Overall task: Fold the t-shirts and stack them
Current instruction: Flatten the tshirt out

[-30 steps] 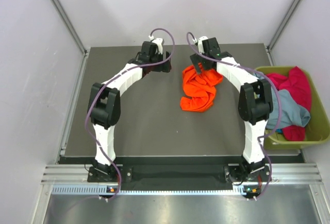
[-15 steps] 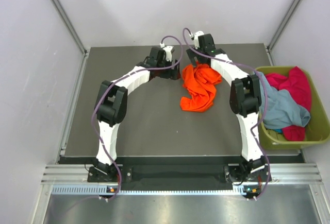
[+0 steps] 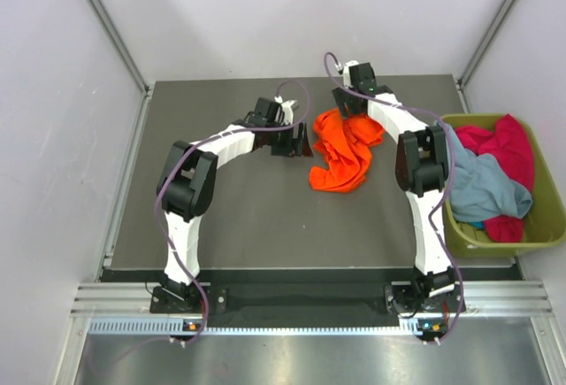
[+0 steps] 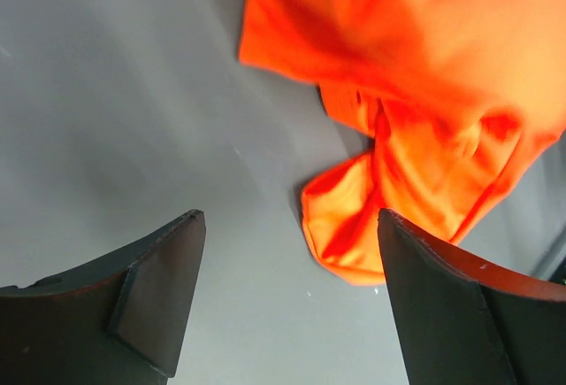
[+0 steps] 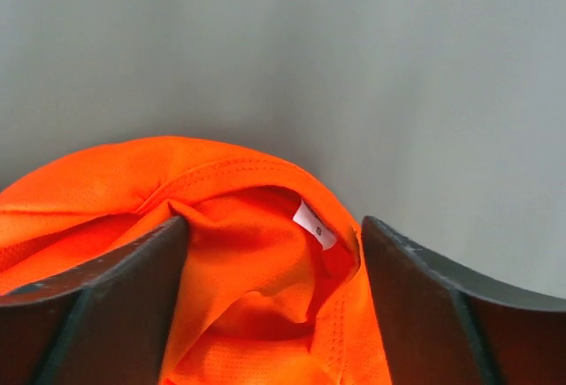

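The shirt's near corner sticks out from the crumpled cloth. My left gripper lowers toward the right in the top view next and closes on that corner.
A bright orange t-shirt lies crumpled on the dark table, right of centre. My left gripper hovers open at its left edge. In the left wrist view the gripper has a corner of the orange cloth between its open fingers, and the rest of the cloth lies beyond them. My right gripper is at the shirt's far end. Seen from the right wrist, that gripper is open, its jaws either side of the orange collar and its white label.
An olive-green bin stands at the table's right edge, holding a magenta-red shirt and a grey-blue shirt. The grey tabletop is ringed by white walls with metal frame posts at the back corners.
My left gripper has swung nearer and rightward to the shirt's left edge. My right gripper has settled over the collar at the far end, with its jaws a little narrower.
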{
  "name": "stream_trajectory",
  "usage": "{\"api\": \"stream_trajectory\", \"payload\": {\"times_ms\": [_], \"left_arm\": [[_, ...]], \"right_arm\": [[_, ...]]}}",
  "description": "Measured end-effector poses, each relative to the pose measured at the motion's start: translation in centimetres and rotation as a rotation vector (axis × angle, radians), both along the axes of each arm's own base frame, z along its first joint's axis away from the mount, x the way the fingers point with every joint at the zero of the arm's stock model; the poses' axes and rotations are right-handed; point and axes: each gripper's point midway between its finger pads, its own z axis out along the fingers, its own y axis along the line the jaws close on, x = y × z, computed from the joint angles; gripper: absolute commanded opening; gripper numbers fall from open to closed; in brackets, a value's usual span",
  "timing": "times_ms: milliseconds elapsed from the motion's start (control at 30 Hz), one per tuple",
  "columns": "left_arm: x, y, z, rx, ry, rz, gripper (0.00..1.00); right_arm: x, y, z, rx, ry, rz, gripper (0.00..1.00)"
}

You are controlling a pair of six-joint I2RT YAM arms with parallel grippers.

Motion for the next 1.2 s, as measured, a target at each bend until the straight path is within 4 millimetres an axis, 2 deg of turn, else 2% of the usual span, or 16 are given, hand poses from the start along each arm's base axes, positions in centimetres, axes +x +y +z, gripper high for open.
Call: {"api": "stream_trajectory", "payload": {"times_ms": [33,133,333,467,567,667,767,867,933,1100,1200], "left_arm": [[-0.4,0.0,-0.3,-0.004,0.018,-0.001,0.82],[-1.4,-0.1,-0.9,-0.019,0.065,-0.007,0.82],[-2.9,-1.1,-0.9,-0.046,0.105,-0.046,0.8],[-3.5,-2.8,-0.9,-0.065,0.123,-0.084,0.78],[-3.7,-4.2,-1.7,-0.075,0.14,-0.115,0.77],[-4.3,-4.8,-2.3,-0.082,0.166,-0.13,0.68],[-4.4,-4.8,-2.4,-0.084,0.174,-0.125,0.52],[-4.3,-4.7,-2.7,-0.078,0.183,-0.117,0.2],[-4.2,-4.4,-3.0,-0.061,0.178,-0.108,0.07],[-3.4,-3.3,-3.2,-0.014,0.144,-0.082,0.03],[-2.5,-1.7,-2.6,0.046,0.092,-0.062,0.03]], "right_arm": [[0.0,-0.4,0.0,0.0,0.002,-0.005,0.61],[0.2,-1.4,-0.1,0.006,0.005,-0.023,0.51],[0.5,-3.8,-0.2,0.009,0.013,-0.061,0.51],[0.6,-4.9,-0.3,0.01,0.015,-0.079,0.52],[0.5,-5.6,-0.5,0.008,0.023,-0.09,0.54],[0.3,-6.0,-0.9,0.008,0.034,-0.1,0.54],[0.1,-6.5,-1.2,0.008,0.043,-0.107,0.55],[-0.1,-7.1,-1.3,0.009,0.049,-0.116,0.54],[-0.2,-7.5,-1.2,0.009,0.05,-0.123,0.55],[-0.2,-8.0,0.1,0.012,0.03,-0.132,0.55],[-0.3,-8.2,1.5,0.007,0.005,-0.141,0.55]]}}
